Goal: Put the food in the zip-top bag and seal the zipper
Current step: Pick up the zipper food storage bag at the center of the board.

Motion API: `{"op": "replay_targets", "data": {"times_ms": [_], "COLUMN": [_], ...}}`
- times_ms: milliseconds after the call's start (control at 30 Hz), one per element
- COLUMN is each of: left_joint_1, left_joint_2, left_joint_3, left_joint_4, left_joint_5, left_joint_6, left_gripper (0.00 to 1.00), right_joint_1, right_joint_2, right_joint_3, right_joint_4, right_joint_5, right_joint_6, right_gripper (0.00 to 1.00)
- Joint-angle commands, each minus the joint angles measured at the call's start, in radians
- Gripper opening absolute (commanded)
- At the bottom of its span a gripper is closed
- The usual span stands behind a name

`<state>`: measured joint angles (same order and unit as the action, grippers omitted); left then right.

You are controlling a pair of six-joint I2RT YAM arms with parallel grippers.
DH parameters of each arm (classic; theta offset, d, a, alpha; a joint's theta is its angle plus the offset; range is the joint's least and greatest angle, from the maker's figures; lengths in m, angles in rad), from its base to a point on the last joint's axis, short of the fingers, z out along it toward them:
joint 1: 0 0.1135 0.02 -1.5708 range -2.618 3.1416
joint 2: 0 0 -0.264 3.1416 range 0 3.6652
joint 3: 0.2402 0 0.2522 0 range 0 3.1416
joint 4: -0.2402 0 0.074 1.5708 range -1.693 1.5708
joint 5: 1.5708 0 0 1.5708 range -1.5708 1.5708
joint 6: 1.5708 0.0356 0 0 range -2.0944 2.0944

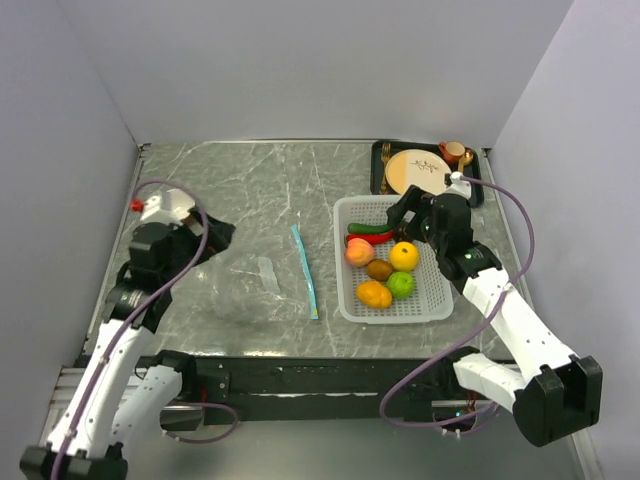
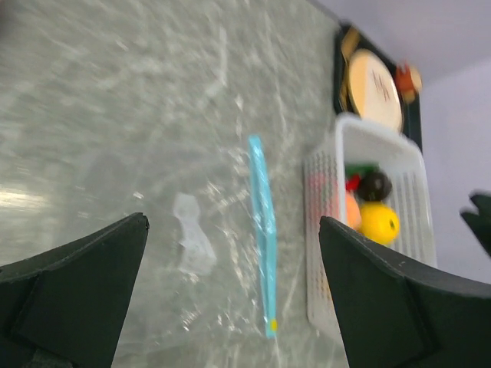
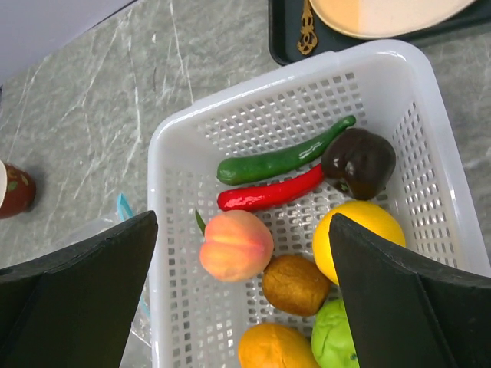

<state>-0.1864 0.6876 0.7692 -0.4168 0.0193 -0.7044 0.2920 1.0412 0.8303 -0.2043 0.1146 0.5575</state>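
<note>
The teal zipper runs along the edge of the bag's opening, so my left gripper will next move down toward the basket (image 1: 345,300) and then close on the middle of the zipper.
The zip-top bag (image 1: 248,292) lies flat and clear on the grey table left of the white mesh basket (image 1: 345,300). Its teal zipper (image 1: 305,272) runs along the edge nearest the basket and also shows in the left wrist view (image 2: 262,230). The food lies in the basket: a peach (image 3: 234,245), yellow round (image 3: 357,238), brown round (image 3: 295,284), lime-green round (image 3: 334,337), orange round (image 3: 276,349), dark brown fruit (image 3: 358,161), red pepper (image 3: 268,193) and green pepper (image 3: 284,159). My left gripper (image 1: 215,235) hangs open above the bag's far left. My right gripper (image 3: 242,218) is open above the basket, holding nothing.
A dark tray (image 1: 478,190) with a tan plate (image 1: 415,172) and a small cup (image 1: 452,152) stands behind the basket at the back right. Walls close in the table on the left, back and right. The bag's mouth lies close to the basket's left wall (image 2: 326,230).
</note>
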Motion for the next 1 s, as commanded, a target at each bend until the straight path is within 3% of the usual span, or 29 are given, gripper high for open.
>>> {"op": "replay_targets", "data": {"times_ms": [0, 100, 200, 267, 433, 767, 967], "left_joint_1": [-0.145, -0.428, -0.597, -0.648, -0.688, -0.71, -0.711], "left_joint_2": [0.07, 0.176, 0.369, 0.513, 0.716, 0.96, 1.033], "left_joint_3": [0.001, 0.014, 0.131, 0.227, 0.346, 0.495, 0.519], "left_joint_4": [0.115, 0.13, 0.04, -0.037, -0.105, -0.22, -0.224], "left_joint_5": [0.039, -0.144, -0.338, -0.439, -0.489, -0.562, -0.553], "left_joint_6": [-0.038, -0.088, -0.122, -0.148, -0.219, -0.329, -0.346], "left_gripper": [0.99, 0.99, 0.99, 0.99, 0.99, 0.71, 0.64], "right_joint_1": [-0.007, -0.008, -0.008, -0.008, -0.008, -0.013, -0.03], "right_joint_2": [-0.059, -0.058, -0.049, -0.052, -0.076, -0.038, -0.033], "right_joint_3": [0.007, 0.021, 0.026, 0.02, 0.003, 0.035, 0.026], "right_joint_4": [-0.023, -0.026, -0.038, -0.038, -0.061, -0.076, -0.072], "right_joint_5": [-0.03, -0.067, -0.088, -0.09, -0.056, -0.066, -0.064], "right_joint_6": [0.01, 0.012, 0.021, 0.018, 0.021, -0.004, -0.016], "right_gripper": [1.0, 1.0, 1.0, 1.0, 1.0, 1.0, 1.0]}}
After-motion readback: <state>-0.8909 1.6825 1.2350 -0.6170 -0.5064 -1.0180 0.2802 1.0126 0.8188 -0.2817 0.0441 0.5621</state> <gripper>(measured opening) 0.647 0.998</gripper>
